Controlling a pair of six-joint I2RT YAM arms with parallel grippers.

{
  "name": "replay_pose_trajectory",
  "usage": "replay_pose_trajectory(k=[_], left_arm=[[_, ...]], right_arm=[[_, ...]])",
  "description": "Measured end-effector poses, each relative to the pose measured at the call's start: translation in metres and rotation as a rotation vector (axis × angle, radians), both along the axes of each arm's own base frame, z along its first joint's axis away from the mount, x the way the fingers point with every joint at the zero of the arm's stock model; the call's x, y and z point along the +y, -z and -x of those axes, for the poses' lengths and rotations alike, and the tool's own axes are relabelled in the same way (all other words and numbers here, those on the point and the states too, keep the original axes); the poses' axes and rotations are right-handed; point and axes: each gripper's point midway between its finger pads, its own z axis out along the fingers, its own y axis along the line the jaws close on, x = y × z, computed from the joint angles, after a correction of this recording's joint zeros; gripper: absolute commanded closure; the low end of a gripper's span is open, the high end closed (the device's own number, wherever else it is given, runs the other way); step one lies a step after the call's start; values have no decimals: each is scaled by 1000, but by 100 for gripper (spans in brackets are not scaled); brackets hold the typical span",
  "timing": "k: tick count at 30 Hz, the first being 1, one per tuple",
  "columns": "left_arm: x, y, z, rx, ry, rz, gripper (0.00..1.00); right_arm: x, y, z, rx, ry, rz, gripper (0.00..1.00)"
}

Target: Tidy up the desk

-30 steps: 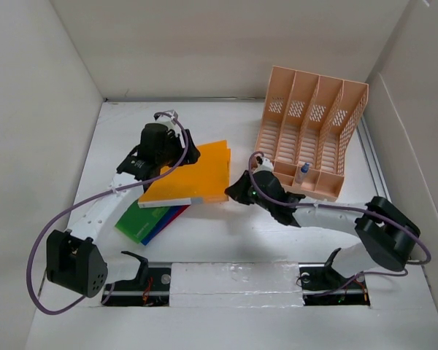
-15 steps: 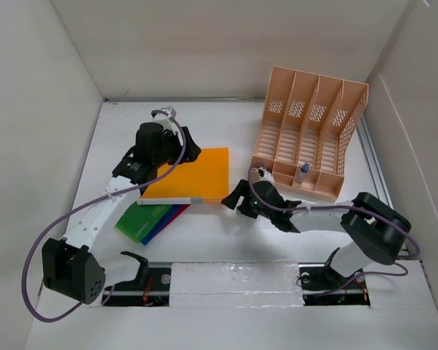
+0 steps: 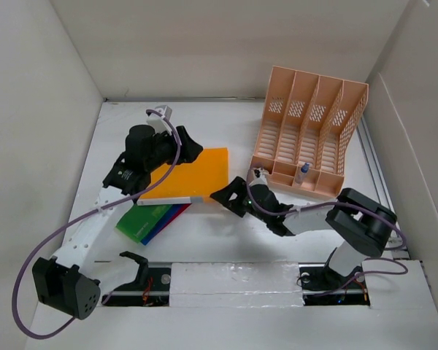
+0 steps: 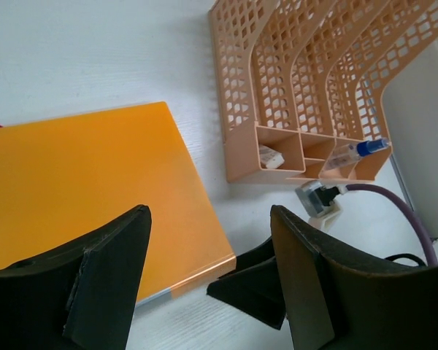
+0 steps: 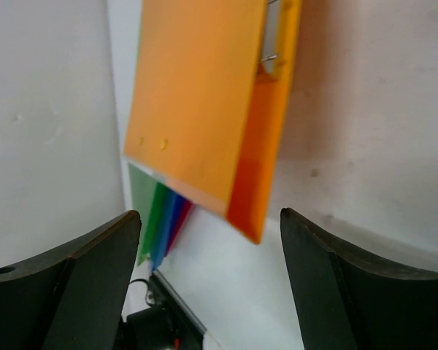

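My right gripper needs to slide to the left in the top view next, onto the orange binder's near corner, which still lies beyond my open gripper fingers.
The desk (image 3: 219,237) is a white tabletop. An orange binder (image 3: 190,175) lies flat on it, resting on green, blue and red folders (image 3: 150,219). My left gripper (image 3: 188,149) hovers open over the binder's far edge, holding nothing. In the left wrist view the binder (image 4: 80,189) sits below my open left gripper (image 4: 212,281). My right gripper (image 3: 230,197) stands open just off the binder's near right corner, not touching it. The right wrist view shows the binder (image 5: 204,102) and folders (image 5: 160,211) beyond my open right gripper (image 5: 208,292).
A peach slotted file rack (image 3: 310,127) stands at the back right, with a blue-capped tube (image 3: 304,171) and a small white item (image 4: 271,155) in its front compartments. White wall panels (image 3: 44,109) close in the desk on three sides.
The right gripper has opened, let go of the orange binder's right edge and drawn back toward the near left. The binder now lies flat. The left arm shifted slightly left.
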Motion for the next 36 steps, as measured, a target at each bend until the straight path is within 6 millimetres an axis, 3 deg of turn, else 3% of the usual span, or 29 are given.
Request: replay_pose_trajectory(k=[5,9,14,20,23,25,32,36], left_arm=[[-3,-15,6,-40,23,34,38],[-6,-15,8,-37,39,43,38],[-7,-15,9,-35,46,48,38],[-7,-17,10,-40,48,51,38],[-6,-19,11,-45,48,53,38],[-6,-20,12,-49,48,54,38],[-6,-21,12,-51,49,55,38],[-5,-20,11,-51,43,53,39]], right_arm=[[22,-8,-3,-16,-5,-52,18],[34,5,-15,1,16,-60,20],[34,16,-24,21,66,-56,24],[37,19,-35,23,115,-62,44],[37,20,-38,25,129,-65,63],[38,14,-41,18,146,-89,75],[38,-21,-44,-76,173,-75,88],[41,-54,-40,-169,160,-33,100]])
